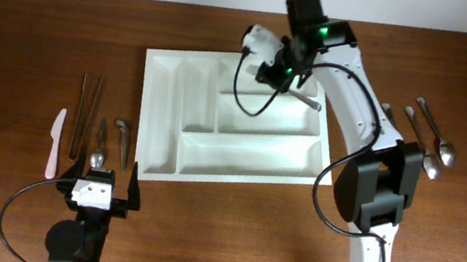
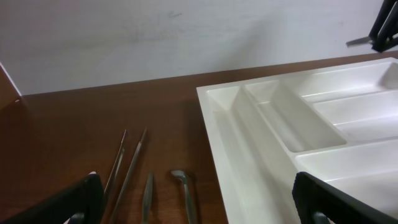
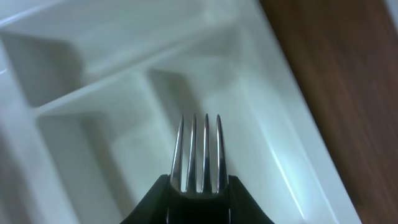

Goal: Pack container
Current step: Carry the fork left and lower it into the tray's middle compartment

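The robot next needs to draw its right gripper back and lower the fork (image 3: 199,152) lengthwise into the tray's empty middle compartment (image 3: 118,149) to release it, since that compartment is below and back from the gripper.
The container, a large white cutlery tray (image 1: 162,122), lies mid-table; it also shows in the left wrist view (image 2: 249,155) and the right wrist view (image 3: 292,143). My right gripper (image 1: 288,73) hovers over the tray's upper right compartment, shut on a metal fork (image 3: 199,152) whose handle sticks out to the right (image 1: 308,99). My left gripper (image 1: 103,191) is open and empty at the front left, just in front of the loose utensils.
Left of the tray lie a white plastic knife (image 1: 56,142), two thin dark sticks (image 1: 87,112) and two metal utensils (image 1: 122,139). Right of the tray lie several metal spoons (image 1: 431,139). A white wall stands behind the table.
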Controlling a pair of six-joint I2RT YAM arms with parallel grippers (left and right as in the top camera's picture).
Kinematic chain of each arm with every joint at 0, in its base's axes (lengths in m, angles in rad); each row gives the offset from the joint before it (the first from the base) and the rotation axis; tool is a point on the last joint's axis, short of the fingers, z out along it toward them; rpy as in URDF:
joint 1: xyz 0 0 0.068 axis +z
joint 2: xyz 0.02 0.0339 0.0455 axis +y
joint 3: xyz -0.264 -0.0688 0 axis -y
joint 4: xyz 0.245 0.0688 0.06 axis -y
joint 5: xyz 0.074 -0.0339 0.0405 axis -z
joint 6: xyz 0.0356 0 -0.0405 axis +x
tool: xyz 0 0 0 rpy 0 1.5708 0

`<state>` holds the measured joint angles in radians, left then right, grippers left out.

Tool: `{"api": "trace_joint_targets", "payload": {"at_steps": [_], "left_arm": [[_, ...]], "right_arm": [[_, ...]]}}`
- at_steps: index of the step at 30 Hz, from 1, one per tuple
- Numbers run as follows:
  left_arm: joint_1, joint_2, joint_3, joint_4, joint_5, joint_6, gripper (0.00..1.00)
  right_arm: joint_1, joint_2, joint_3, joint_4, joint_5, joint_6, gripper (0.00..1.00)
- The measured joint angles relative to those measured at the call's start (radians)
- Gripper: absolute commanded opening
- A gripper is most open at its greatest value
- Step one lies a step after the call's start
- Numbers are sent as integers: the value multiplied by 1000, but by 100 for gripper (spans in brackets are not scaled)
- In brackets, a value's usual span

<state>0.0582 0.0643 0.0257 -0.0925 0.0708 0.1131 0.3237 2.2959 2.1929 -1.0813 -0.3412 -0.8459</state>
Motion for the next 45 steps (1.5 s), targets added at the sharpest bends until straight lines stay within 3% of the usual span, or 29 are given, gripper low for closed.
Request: {"api": "trace_joint_targets", "payload": {"at_steps": [9,31,33,36,37,45], "left_arm": [[0,0,0,0,0,0,99],[0,0,0,0,0,0,99],[0,0,0,0,0,0,99],[0,0,0,0,0,0,99],[0,0,0,0,0,0,99],[0,0,0,0,0,0,99]], "right_arm": [[32,0,0,-106,-8,-95,4],[32,0,-159,-53,-27,-145,4],[32,0,-175,-43,-34,-146,13],[32,0,-189,-40,-43,-140,61],[32,0,-189,-39,-44,-141,70],[29,0,-169,-29,-46,-69,81]]}}
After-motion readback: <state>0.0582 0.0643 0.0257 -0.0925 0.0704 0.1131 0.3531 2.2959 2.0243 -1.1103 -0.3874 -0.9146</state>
